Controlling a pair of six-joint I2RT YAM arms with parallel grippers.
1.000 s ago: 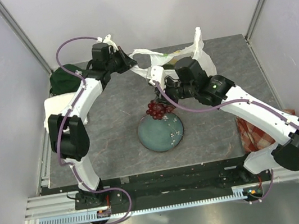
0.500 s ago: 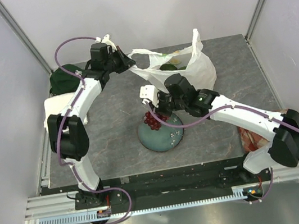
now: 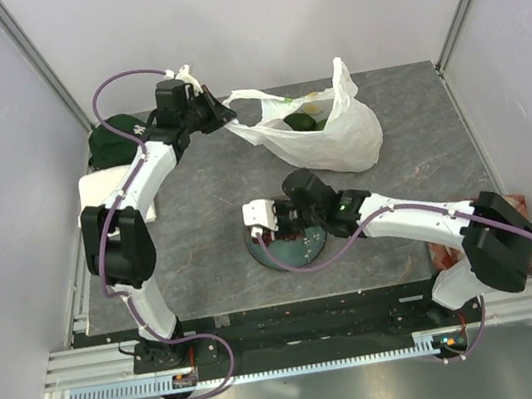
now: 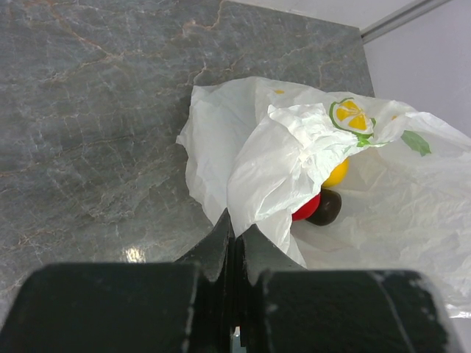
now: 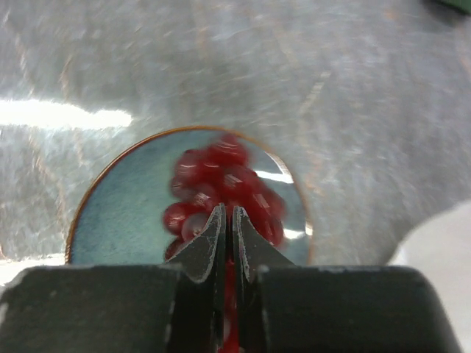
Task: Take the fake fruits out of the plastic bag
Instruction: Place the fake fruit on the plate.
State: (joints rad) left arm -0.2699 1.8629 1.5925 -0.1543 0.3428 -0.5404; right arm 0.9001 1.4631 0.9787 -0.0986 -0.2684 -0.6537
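My right gripper should bring the grape bunch down next, slightly back toward the left side of the teal plate (image 3: 288, 241).
The white plastic bag (image 3: 337, 138) lies at the back of the table, its mouth facing left. My left gripper (image 3: 220, 117) is shut on a handle of the bag (image 4: 272, 176) and holds it up. Inside the bag the left wrist view shows a yellow fruit (image 4: 338, 174), a red fruit (image 4: 307, 209) and a dark fruit (image 4: 327, 207); a green piece (image 3: 299, 122) shows from above. My right gripper (image 5: 227, 218) is shut on the dark red grape bunch (image 5: 221, 176), which hangs low over the teal plate (image 5: 118, 213). From above, that gripper (image 3: 284, 223) covers most of the plate (image 3: 307, 251).
A dark green cap (image 3: 111, 140) sits at the back left by the left arm. A red checked cloth (image 3: 524, 207) lies at the right edge, partly behind the right arm. Walls close the table on three sides.
My right arm has carried the grape bunch away from the bag, toward the near side, down over the plate. The bag still stands open. The left gripper still holds the handle.
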